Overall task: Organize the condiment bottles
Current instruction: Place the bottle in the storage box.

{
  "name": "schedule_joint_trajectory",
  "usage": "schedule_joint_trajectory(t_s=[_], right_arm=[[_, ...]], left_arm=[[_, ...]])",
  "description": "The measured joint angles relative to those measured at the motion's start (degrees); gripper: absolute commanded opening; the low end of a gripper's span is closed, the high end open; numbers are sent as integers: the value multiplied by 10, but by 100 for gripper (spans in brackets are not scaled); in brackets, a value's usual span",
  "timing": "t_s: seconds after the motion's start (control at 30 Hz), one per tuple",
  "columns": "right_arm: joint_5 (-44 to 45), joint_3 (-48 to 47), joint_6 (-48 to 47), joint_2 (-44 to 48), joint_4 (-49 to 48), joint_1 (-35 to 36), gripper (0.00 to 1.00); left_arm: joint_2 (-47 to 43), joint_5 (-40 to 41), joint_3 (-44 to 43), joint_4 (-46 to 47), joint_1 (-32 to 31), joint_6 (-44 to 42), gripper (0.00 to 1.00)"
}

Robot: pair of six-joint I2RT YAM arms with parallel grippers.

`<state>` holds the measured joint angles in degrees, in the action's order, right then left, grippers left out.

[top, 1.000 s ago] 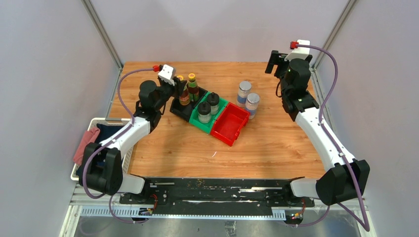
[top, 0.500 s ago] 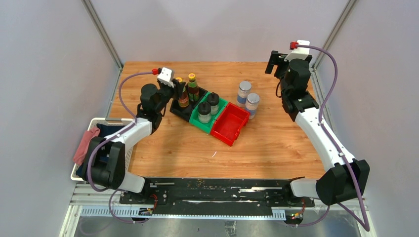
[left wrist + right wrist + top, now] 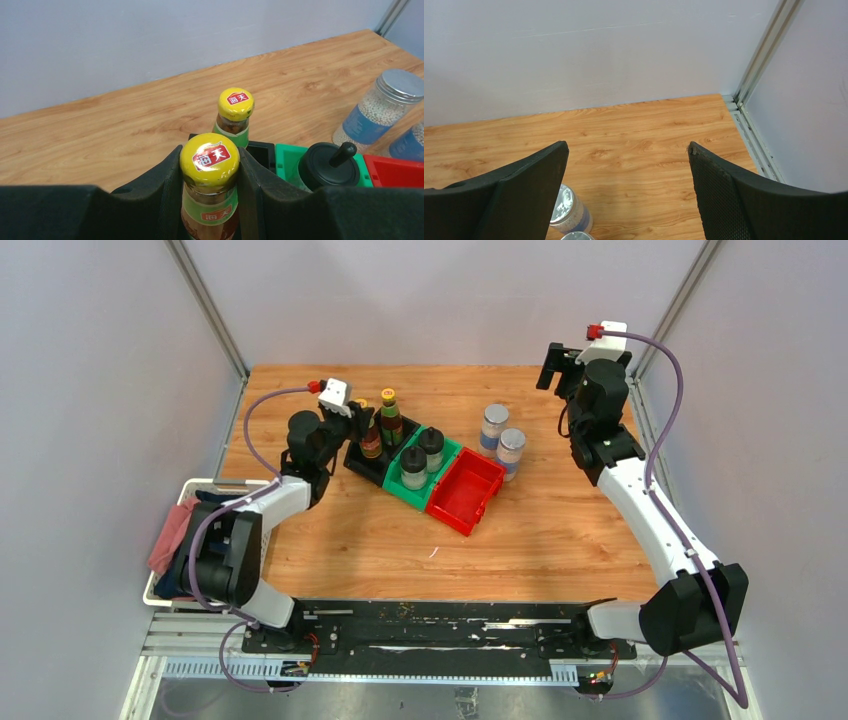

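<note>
The brown bottle in my left gripper goes down into the near part of the black bin (image 3: pixel 362 468) next for release, since the second brown bottle takes the bin's far end.
My left gripper (image 3: pixel 210 167) is shut on the neck of a dark brown bottle with a yellow cap (image 3: pixel 210 156), which is over the black bin (image 3: pixel 362 468); its base is hidden. The second brown bottle (image 3: pixel 389 418) stands just behind it in that bin. Two squat clear bottles with black caps (image 3: pixel 413 468) (image 3: pixel 431 447) sit in the green bin (image 3: pixel 449 452). Two silver-lidded shakers (image 3: pixel 493 427) (image 3: pixel 511 451) stand on the wood beside the red bin (image 3: pixel 465 490). My right gripper (image 3: pixel 628 147) hangs open and holds nothing, high at the back right above a shaker (image 3: pixel 566 212).
A white basket (image 3: pixel 165 585) with a pink and a dark cloth hangs off the table's left edge. Metal frame posts (image 3: pixel 208 308) rise at the back corners, and grey walls close in on three sides.
The left arm's elbow has swung toward the back and right, and its gripper with the brown bottle has shifted slightly down. The right arm has not moved.
</note>
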<state>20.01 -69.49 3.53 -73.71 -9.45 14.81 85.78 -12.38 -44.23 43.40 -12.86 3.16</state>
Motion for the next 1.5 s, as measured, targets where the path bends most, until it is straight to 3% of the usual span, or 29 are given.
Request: schedule_joint_trajectory(t_s=[1.5], right_arm=[[9,0,-1,-20,0,0,94]], left_arm=[[75,-22,-20,32,7,17,0]])
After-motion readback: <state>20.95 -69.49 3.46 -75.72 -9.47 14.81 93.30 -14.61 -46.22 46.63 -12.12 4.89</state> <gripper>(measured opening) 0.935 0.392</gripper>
